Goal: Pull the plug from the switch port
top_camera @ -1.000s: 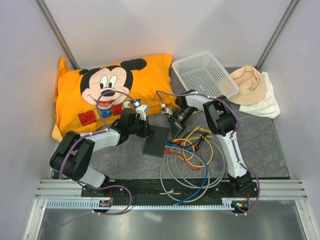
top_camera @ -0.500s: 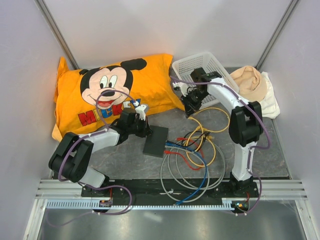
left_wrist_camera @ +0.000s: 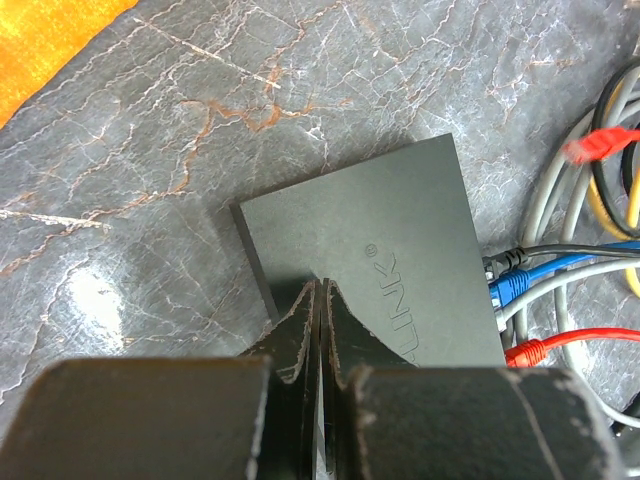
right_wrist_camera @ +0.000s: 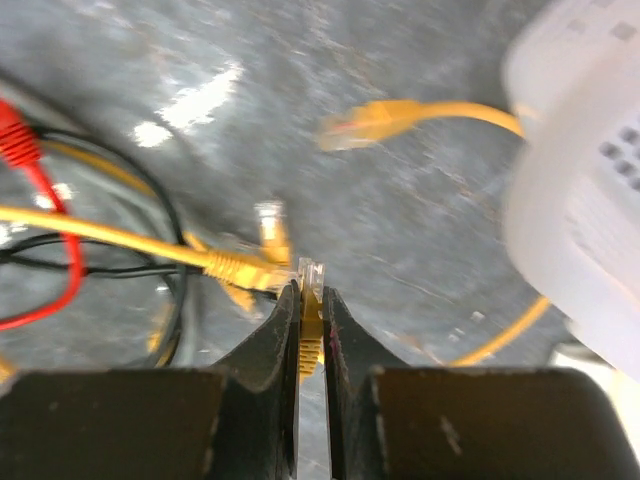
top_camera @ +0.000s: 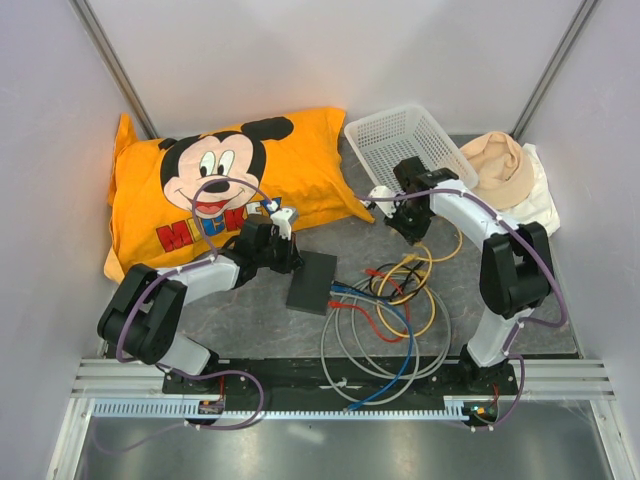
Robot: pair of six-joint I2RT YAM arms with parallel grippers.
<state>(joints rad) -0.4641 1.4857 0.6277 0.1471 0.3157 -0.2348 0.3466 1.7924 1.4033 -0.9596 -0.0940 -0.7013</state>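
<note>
Next, my right gripper shifts along the basket's near edge toward the tan hat [right_wrist_camera: 445,312] and opens, since the yellow plug is clear of the switch.
The black switch [top_camera: 312,282] lies flat on the grey table, in the middle. My left gripper [top_camera: 289,262] is shut, its tips [left_wrist_camera: 322,288] resting over the switch's [left_wrist_camera: 380,240] far-left corner. Blue [left_wrist_camera: 515,282], red [left_wrist_camera: 530,350], grey and black plugs sit in its right side. My right gripper [top_camera: 417,233] is right of the switch, near the basket's front corner. It [right_wrist_camera: 311,290] is shut on a yellow plug [right_wrist_camera: 312,274] whose clear tip pokes out between the fingers, toward the switch. Its yellow cable [top_camera: 447,245] trails down to the coils.
A white mesh basket [top_camera: 405,148] stands behind the right gripper. An orange Mickey pillow [top_camera: 230,180] lies at the back left, a tan hat [top_camera: 495,170] on white cloth at the back right. Coiled cables [top_camera: 385,325] lie to the right of the switch. Another loose yellow plug [right_wrist_camera: 360,122] lies on the table.
The right gripper left the switch's edge with the yellow plug, swung up toward the basket, then shifted right and nearer. The yellow cable followed. The left gripper and the switch stayed put.
</note>
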